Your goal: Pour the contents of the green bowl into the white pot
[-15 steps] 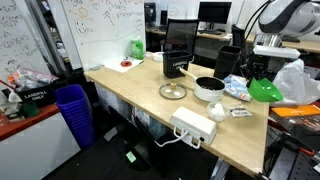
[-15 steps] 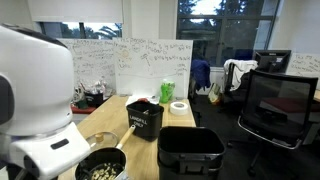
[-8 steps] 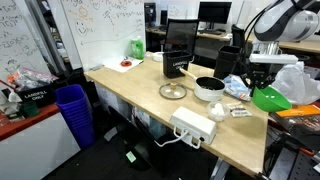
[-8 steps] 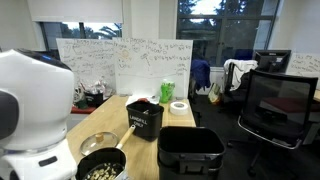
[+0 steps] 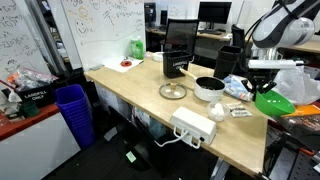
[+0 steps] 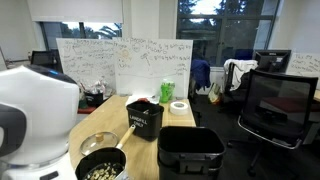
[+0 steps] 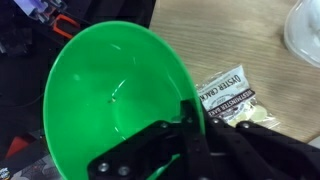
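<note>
The bowl looks empty and the pot holds pale pieces, so my gripper should lower the green bowl (image 5: 272,102) onto the tabletop beside the cracker packets next and release it.
My gripper (image 7: 190,125) is shut on the rim of the green bowl (image 7: 110,95), which fills the wrist view and looks empty inside. In an exterior view the green bowl (image 5: 272,102) hangs near the table's right end, under the gripper (image 5: 262,84). The white pot (image 5: 209,88) stands on the table to the left of the bowl, its dark interior showing. In an exterior view the pot (image 6: 100,166) holds pale pieces; the gripper and bowl are out of sight there behind the arm.
A clear glass lid (image 5: 173,92), a white power strip (image 5: 193,126), a black box (image 5: 177,62), a pale green container (image 5: 136,47) and cracker packets (image 7: 232,92) lie on the wooden table (image 5: 130,85). A blue bin (image 5: 73,110) stands on the floor.
My gripper has carried the green bowl to the right and lower, away from the pot, and the bowl has turned from tilted towards level.
</note>
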{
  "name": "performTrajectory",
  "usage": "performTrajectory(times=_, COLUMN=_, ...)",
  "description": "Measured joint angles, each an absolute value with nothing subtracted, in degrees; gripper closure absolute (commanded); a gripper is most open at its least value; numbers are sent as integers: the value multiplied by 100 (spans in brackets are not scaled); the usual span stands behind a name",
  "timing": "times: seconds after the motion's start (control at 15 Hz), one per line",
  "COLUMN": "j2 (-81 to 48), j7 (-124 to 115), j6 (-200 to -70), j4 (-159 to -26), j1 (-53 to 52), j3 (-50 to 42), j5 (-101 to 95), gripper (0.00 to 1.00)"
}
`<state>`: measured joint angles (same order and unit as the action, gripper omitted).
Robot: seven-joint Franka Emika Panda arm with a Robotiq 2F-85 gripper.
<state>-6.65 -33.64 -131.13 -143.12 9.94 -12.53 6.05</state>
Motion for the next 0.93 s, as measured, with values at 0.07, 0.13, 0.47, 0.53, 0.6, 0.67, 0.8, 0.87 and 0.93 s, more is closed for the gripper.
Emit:
performTrajectory(times=0.07, j2=-759, j7=-3384, j6=-13200, j4=-14298, j1=994, j3=-1258, j5=605, gripper=99)
performTrajectory(times=0.13, j2=-859, j7=-3389, j6=-13316, j4=-14268, j1=991, j3=-1257, j5=605, gripper=99)
performTrajectory(times=0.47, j2=-1371, j7=-3509, j6=-14118, j4=-13988, j1=881, j3=-1260, j5=540, gripper=99)
performTrajectory(times=0.53, j2=-1484, j7=-3619, j6=-14202, j4=-13915, j1=846, j3=-1270, j5=468, gripper=99)
performTrajectory(times=0.6, j2=-1593, j7=-3748, j6=-14221, j4=-13839, j1=803, j3=-1296, j5=377, gripper=99)
performTrajectory(times=0.67, j2=-1695, j7=-3882, j6=-14222, j4=-13769, j1=757, j3=-1334, j5=281, gripper=99)
performTrajectory(times=0.8, j2=-1852, j7=-4137, j6=-14172, j4=-13650, j1=665, j3=-1426, j5=92, gripper=99)
performTrajectory(times=0.87, j2=-1887, j7=-4229, j6=-14110, j4=-13611, j1=625, j3=-1467, j5=17, gripper=99)
performTrajectory(times=0.93, j2=-1905, j7=-4258, j6=-14046, j4=-13591, j1=604, j3=-1485, j5=-18, gripper=99)
